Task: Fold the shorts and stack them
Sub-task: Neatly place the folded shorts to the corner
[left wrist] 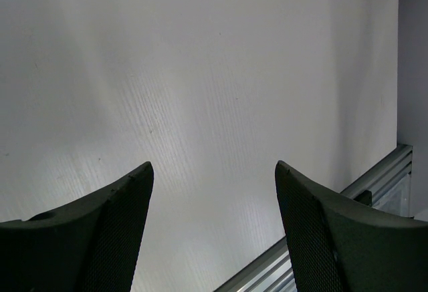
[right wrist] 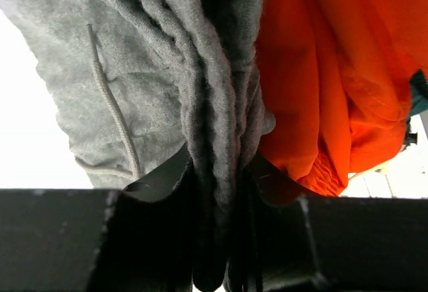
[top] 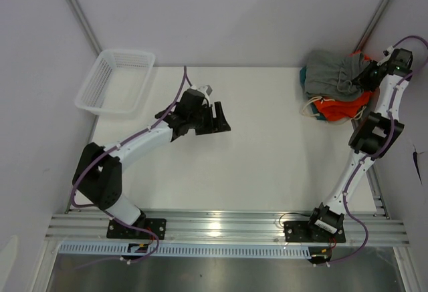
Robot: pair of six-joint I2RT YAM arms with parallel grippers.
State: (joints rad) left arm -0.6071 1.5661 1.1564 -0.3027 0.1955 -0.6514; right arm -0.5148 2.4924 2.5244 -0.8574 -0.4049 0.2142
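The rest of the grey shorts [top: 332, 71] already lies across the pile, so next I should lower the bunched fold in my right gripper onto the orange garment beneath and let go.
The grey shorts [top: 332, 71] lie crumpled on top of a clothes pile at the table's far right corner. My right gripper [top: 370, 73] is at the pile's right edge and is shut on a bunched fold of the grey shorts [right wrist: 221, 125], pinched between its fingers [right wrist: 160, 175]. A grey drawstring [right wrist: 110, 105] hangs down the fabric. My left gripper [top: 219, 118] is open and empty over bare table left of centre; its fingers [left wrist: 100, 232] show wide apart in the left wrist view.
An orange garment [top: 338, 108] with a white drawstring lies under the shorts, and shows in the right wrist view [right wrist: 334, 85]. A teal cloth [top: 304, 77] peeks out at the pile's left. A white mesh basket [top: 115, 81] stands at the far left corner. An aluminium rail [top: 227, 225] runs along the near edge.
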